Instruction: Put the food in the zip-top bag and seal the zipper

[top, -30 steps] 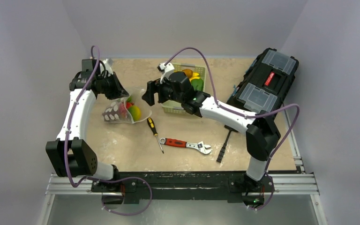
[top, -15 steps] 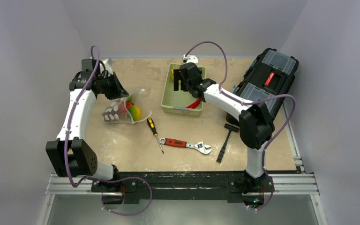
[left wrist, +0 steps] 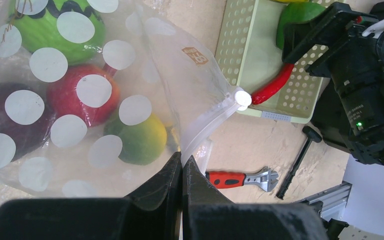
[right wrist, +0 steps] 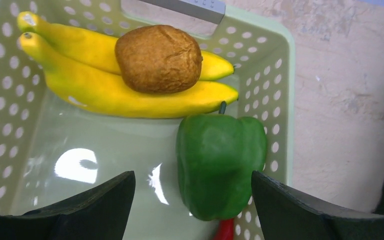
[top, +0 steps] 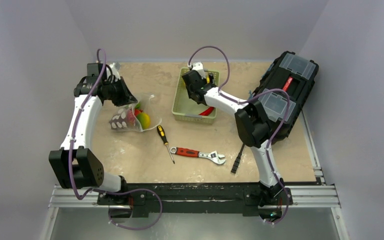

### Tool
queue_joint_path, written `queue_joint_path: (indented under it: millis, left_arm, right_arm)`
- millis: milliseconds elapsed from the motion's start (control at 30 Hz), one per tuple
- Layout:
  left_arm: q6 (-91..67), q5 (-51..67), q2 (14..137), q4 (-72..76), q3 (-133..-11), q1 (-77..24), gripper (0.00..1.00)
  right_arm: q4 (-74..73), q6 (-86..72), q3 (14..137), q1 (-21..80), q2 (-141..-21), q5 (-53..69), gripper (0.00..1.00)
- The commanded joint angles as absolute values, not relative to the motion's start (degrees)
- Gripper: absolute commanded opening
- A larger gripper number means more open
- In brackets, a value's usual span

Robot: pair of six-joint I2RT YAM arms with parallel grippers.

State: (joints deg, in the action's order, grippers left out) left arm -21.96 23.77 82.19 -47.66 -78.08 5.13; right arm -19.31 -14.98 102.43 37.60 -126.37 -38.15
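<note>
Next, my right gripper should lower and shift toward the basket's toolbox-side, straddling the green pepper (right wrist: 220, 165), which sits off-centre between my fingers near that side.
The clear dotted zip-top bag (top: 129, 119) lies left of centre with several toy fruits inside: a green one (left wrist: 55, 25), a red one (left wrist: 80, 92) and a yellow-green one (left wrist: 142, 137). My left gripper (left wrist: 182, 162) is shut on the bag's mouth edge at the pale zipper strip (left wrist: 210, 122); its white slider (left wrist: 241, 97) sits further along. My right gripper (right wrist: 192, 200) is open over the pale green basket (top: 184, 107), jaws either side of a green pepper (right wrist: 220, 165). Bananas (right wrist: 115, 90), a brown fruit (right wrist: 158, 58) and a red chili (right wrist: 225, 231) also lie in the basket.
A screwdriver (top: 165, 142), a red-handled wrench (top: 197, 154) and a black hammer (top: 239, 156) lie on the table's near half. A black toolbox (top: 280, 92) stands at the right edge. The basket's right rim (right wrist: 285, 100) is right of the pepper.
My right gripper has swung from beside the bag back to the basket and lowered over its far end. The left arm and the bag have not moved.
</note>
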Motion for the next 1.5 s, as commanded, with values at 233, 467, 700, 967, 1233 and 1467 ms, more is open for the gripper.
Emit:
queue_joint_path:
  millis: [233,467,700,967,1233,1467]
  left_arm:
    - [-22.2,24.9,82.3,-46.8,-78.9,5.5,0.0]
    - [-22.2,25.2,82.3,-46.8,-78.9,5.5,0.0]
    - [-22.2,25.3,82.6,-46.8,-78.9,5.5,0.0]
    - [-22.2,25.4,82.5,-46.8,-78.7,5.5,0.0]
    - [-22.2,25.2,82.3,-46.7,-78.5,5.5,0.0]
    - [-22.2,25.4,82.0,-46.6,-78.4,5.5,0.0]
  right_arm:
    - [-13.7,-3.8,107.4,37.8,-131.4,-52.4,0.87]
    - [-11.5,-1.8,107.4,37.8,-134.1,-52.3,0.91]
    - [-10.8,-1.6,108.3,37.8,-136.2,-52.2,0.89]
    - [-10.1,-1.5,107.3,37.8,-135.9,-51.7,0.68]
    - [-11.7,-3.2,105.3,38.0,-132.5,-49.7,0.43]
    - [-12.4,-4.1,102.4,38.5,-127.2,-47.4,0.19]
